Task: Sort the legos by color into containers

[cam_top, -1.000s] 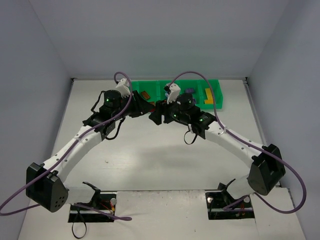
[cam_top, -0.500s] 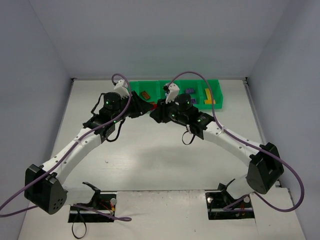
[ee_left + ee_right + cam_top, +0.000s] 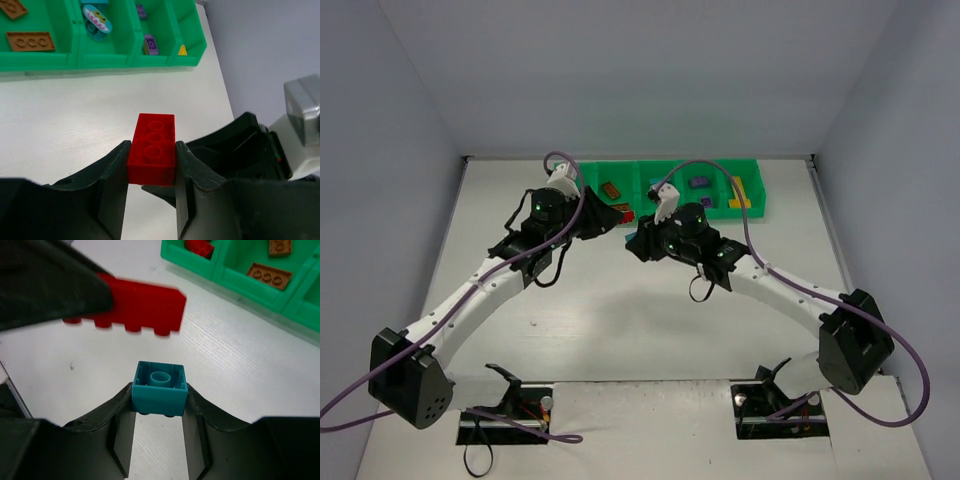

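I will take my left gripper outward and left in the top view, then down to release over the tray's end section (image 3: 588,175), as another red lego is there.
My left gripper (image 3: 151,156) is shut on a red lego (image 3: 152,142), held above the white table just short of the tray. The same red lego (image 3: 140,307) shows in the right wrist view, close in front of my right gripper (image 3: 160,401), which is shut on a cyan lego (image 3: 160,389) turned underside up. From above, both grippers meet near the table's middle, left gripper (image 3: 620,216) and right gripper (image 3: 633,240). The green containers tray (image 3: 751,166) lies just behind them and holds brown legos (image 3: 31,41), a cyan piece (image 3: 97,20), a purple lego (image 3: 150,44) and a yellow lego (image 3: 738,201).
Another red lego (image 3: 200,246) lies in the tray's end compartment, next to the compartment with the brown legos (image 3: 269,275). Grey walls close in the table on three sides. The left gripper's dark finger (image 3: 50,285) hangs near the right gripper. Purple cables loop over both arms.
The right gripper has closed on the cyan lego, and its arm has drawn back a little from the tray. The left arm has barely moved and keeps its red lego.
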`<state>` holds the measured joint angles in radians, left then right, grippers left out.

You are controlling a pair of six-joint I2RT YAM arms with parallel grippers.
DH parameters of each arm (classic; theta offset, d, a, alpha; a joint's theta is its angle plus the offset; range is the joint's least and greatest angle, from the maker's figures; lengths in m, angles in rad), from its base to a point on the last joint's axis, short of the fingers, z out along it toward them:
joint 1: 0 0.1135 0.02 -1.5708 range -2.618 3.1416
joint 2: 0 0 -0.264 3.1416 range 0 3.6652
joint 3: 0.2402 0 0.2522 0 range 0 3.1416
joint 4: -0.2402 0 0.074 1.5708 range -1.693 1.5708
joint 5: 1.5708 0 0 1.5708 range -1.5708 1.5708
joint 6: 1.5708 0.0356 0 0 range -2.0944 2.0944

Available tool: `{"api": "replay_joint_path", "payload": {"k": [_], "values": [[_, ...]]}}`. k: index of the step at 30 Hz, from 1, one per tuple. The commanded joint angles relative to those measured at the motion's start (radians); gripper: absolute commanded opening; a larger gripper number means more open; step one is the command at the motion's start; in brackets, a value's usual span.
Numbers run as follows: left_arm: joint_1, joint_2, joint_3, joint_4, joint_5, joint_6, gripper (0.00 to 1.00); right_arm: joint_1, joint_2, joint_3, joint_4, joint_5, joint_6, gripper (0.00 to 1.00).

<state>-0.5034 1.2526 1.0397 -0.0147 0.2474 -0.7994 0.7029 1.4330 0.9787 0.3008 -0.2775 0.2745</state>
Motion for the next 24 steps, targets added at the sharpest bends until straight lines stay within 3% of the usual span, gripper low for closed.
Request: {"api": "replay_joint_path", "payload": {"k": [1,8,11,15,19,23,24], "values": [[0.016,-0.012,0.065,0.051,-0.059,0.031,0.09,0.006,-0.054,-0.028,0.024,-0.017,-0.050,0.00],[0.090,0.053,0.120,0.035,-0.109,0.139,0.09,0.006,-0.080,-0.090,-0.012,0.040,-0.055,0.00],[0.150,0.126,0.169,0.039,-0.197,0.196,0.09,0.006,-0.080,-0.094,-0.031,0.060,-0.060,0.00],[0.209,0.307,0.267,0.082,-0.307,0.261,0.13,0.006,-0.063,-0.074,-0.043,0.064,-0.055,0.00],[0.241,0.494,0.414,0.079,-0.330,0.322,0.15,0.001,-0.048,-0.048,-0.055,0.078,-0.055,0.00],[0.253,0.625,0.539,0.059,-0.355,0.361,0.33,-0.017,-0.028,-0.003,-0.075,0.084,-0.070,0.00],[0.253,0.651,0.551,0.062,-0.359,0.370,0.46,-0.025,-0.022,0.006,-0.080,0.087,-0.075,0.00]]}}
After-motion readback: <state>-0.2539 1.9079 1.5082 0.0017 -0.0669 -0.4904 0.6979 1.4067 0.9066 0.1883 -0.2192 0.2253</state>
